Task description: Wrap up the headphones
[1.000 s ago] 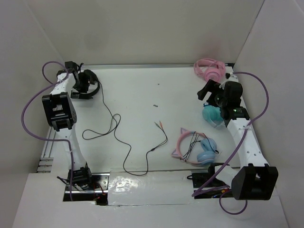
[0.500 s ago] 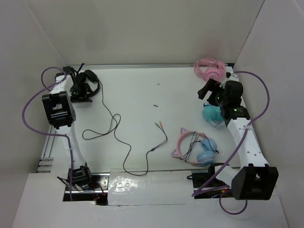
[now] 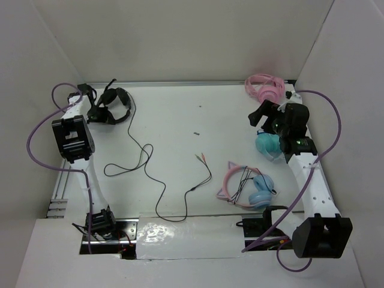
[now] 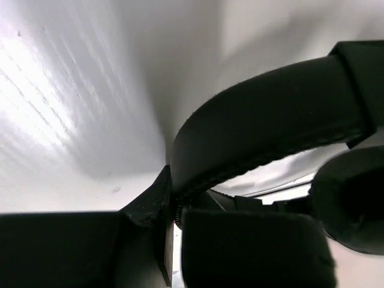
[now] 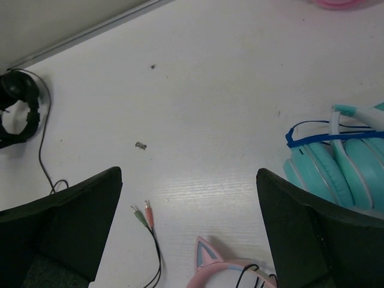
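Note:
My right gripper should next move across and back toward the headphones' thin black cable (image 3: 138, 144) (image 5: 44, 168) to pinch it, because the cable is to the left of my gripper in the top view.
The black headphones (image 3: 115, 102) are at the far left of the table, tilted up off the surface. My left gripper (image 3: 99, 111) is shut on their headband (image 4: 270, 126), which is pinched between the fingers (image 4: 144, 210); one round earcup (image 4: 351, 198) hangs at the right. Their thin black cable (image 3: 144, 157) trails across the table to the red and green plugs (image 3: 198, 157) near the middle. My right gripper (image 3: 259, 117) hovers open at the right side, holding nothing. In its wrist view the gripper (image 5: 189, 175) is above the plugs (image 5: 144, 215), with the headphones (image 5: 18, 108) far off to the left.
Pink headphones (image 3: 264, 87) lie at the back right corner. Teal headphones (image 3: 267, 146) sit under the right arm. Pink-and-blue cat-ear headphones (image 3: 246, 186) lie at the front right. A small speck of debris (image 3: 196, 133) is mid-table. White walls enclose the table.
My left gripper has gone from open to shut on the headband and has tipped the black headphones up toward the back wall. The right arm has stayed still.

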Tool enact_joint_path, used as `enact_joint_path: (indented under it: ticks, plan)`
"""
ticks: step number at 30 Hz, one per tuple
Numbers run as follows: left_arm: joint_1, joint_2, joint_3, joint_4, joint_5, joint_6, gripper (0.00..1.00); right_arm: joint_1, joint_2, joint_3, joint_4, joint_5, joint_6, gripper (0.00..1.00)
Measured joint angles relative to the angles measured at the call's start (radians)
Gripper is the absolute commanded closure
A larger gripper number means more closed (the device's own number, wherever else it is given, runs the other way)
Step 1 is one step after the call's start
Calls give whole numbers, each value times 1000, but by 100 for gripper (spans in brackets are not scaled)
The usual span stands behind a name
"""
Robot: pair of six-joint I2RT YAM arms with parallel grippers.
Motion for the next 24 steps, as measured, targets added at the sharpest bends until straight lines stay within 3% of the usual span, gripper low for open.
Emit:
enact_joint_path:
  ticks: [4, 7, 14, 18, 24]
  plan:
    - [-26, -86, -73, 27, -3, 152, 100, 24, -71, -41, 47, -61, -17, 0]
    - [-90, -207, -99, 43, -19, 293, 100, 132, -119, -75, 71, -61, -45, 0]
    - [-410, -643, -108, 174, -21, 559, 100, 461, -185, -198, 195, -45, -104, 0]
    - [-553, -856, -106, 210, 19, 629, 100, 629, -192, -319, 337, 26, -153, 0]
    - [-644, -1019, -98, 201, -20, 629, 100, 750, -192, -492, 599, 88, -192, 0]
